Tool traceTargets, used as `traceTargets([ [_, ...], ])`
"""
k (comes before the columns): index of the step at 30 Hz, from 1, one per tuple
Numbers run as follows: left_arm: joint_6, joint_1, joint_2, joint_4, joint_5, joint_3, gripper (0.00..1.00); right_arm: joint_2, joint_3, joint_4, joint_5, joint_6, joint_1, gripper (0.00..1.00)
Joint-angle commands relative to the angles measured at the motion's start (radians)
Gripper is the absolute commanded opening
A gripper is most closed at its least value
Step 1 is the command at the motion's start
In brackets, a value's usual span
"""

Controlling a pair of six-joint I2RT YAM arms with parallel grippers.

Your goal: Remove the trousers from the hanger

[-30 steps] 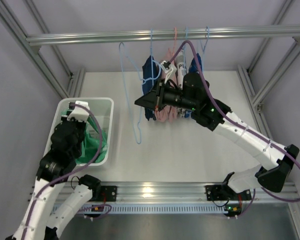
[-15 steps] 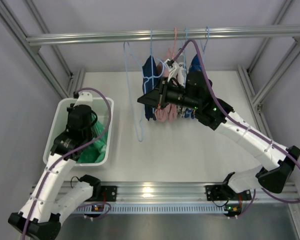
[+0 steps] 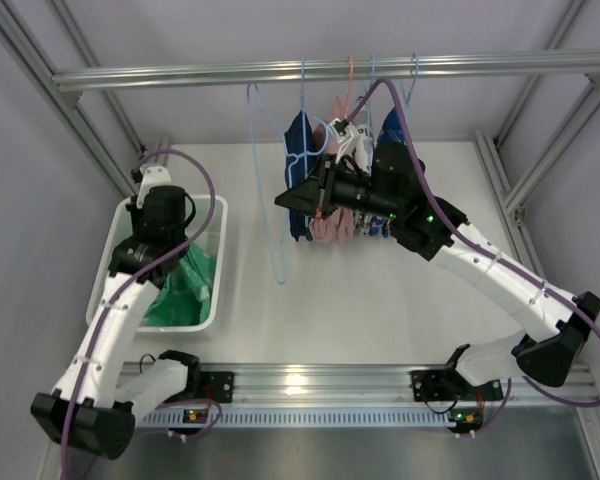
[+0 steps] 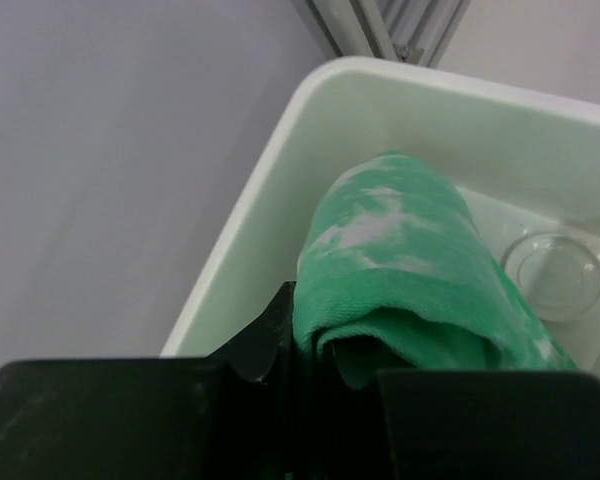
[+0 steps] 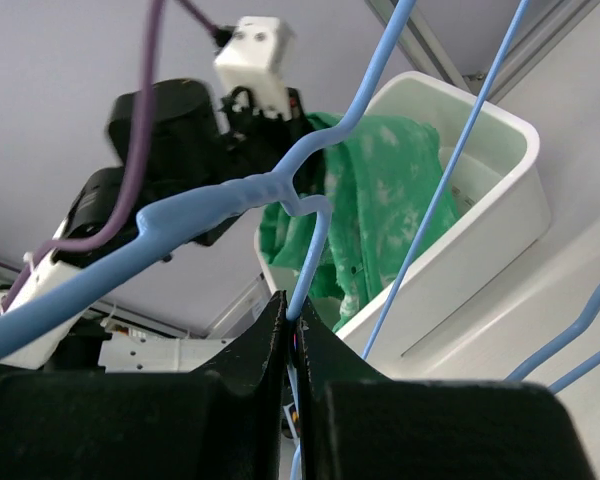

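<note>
The pinched fold of the trousers is close to the white bin's side, so my left gripper needs to go down into the bin toward the bin's middle and then open.
The green trousers (image 3: 185, 290) hang from my left gripper (image 3: 167, 252) into the white bin (image 3: 218, 215). The left wrist view shows a fold of the trousers (image 4: 400, 260) pinched between the shut jaws of the left gripper (image 4: 315, 335). The light-blue hanger (image 3: 271, 215) is bare, held in mid-air left of the other garments. My right gripper (image 3: 281, 203) is shut on its wire. In the right wrist view the right gripper (image 5: 292, 322) clamps the hanger (image 5: 230, 195), with the trousers (image 5: 380, 190) and bin (image 5: 480, 230) beyond.
A metal rail (image 3: 180, 75) crosses the back, carrying more blue hangers and a pink hanger (image 3: 351, 75). A navy garment (image 3: 302, 150), a pink garment (image 3: 330, 225) and a blue patterned garment (image 3: 390, 130) hang behind the right arm. Frame posts stand at both sides.
My left arm has come down a little and moved toward the bin's far end, lowering the trousers into the bin. The right gripper shifted the hanger slightly rightward, then held still.
</note>
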Motion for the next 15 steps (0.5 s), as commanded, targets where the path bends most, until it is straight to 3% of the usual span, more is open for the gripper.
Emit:
traceTargets([
  [1, -0.188, 0.056, 0.136, -0.038, 0.089, 0.048, 0.00, -0.014, 0.009, 0.019, -0.008, 0.002, -0.018, 0.00],
  [6, -0.294, 0.134, 0.209, 0.017, 0.181, 0.026, 0.00, -0.015, 0.009, 0.014, -0.008, -0.002, -0.018, 0.00],
  [11, -0.281, 0.134, 0.103, 0.215, 0.422, -0.091, 0.00, -0.012, 0.008, 0.020, -0.016, 0.003, -0.020, 0.00],
  [13, -0.291, 0.134, 0.071, 0.267, 0.485, -0.129, 0.06, -0.012, 0.008, 0.020, -0.019, 0.003, -0.021, 0.00],
  [14, -0.296, 0.134, 0.064, 0.275, 0.496, -0.137, 0.18, -0.014, 0.008, 0.017, -0.017, 0.003, -0.023, 0.00],
  [15, -0.302, 0.134, 0.061, 0.276, 0.517, -0.143, 0.23, -0.015, 0.008, 0.017, -0.017, 0.002, -0.026, 0.00],
])
